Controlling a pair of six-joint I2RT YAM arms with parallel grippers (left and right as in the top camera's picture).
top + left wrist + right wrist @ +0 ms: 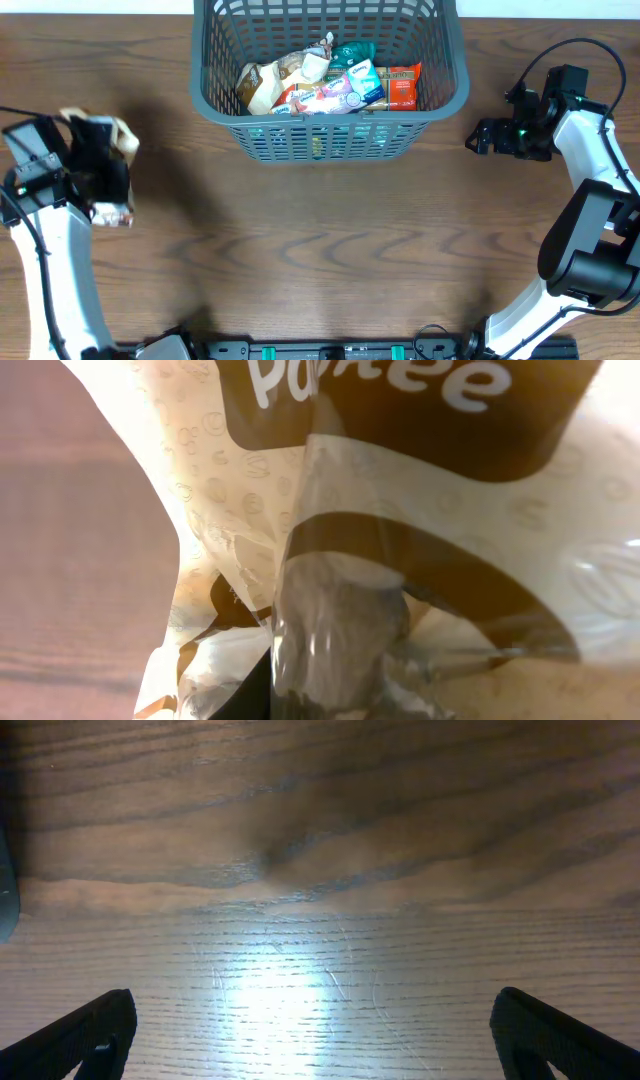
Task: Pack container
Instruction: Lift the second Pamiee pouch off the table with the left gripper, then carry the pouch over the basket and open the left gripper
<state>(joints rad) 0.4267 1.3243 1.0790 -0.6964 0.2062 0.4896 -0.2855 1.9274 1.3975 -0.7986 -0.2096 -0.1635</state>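
Note:
My left gripper needs to lift my packet outward next and then move it across over the packets inside the container, because the container's side is between them.
The container (330, 135), a large dark grey slotted basket, stands at the back centre and holds several food packets (330, 85). My left gripper (100, 170) is at the far left of the table, shut on a cream and brown snack packet (122, 140). That packet (400, 530) fills the left wrist view, and the fingers are hidden behind it. My right gripper (480, 135) is open and empty, just right of the container, low over bare wood (310, 960).
The wooden table (320, 260) spans the view. The right arm's base (427, 349) stands at the front right. A dark edge of the container shows at the left border of the right wrist view (5, 890).

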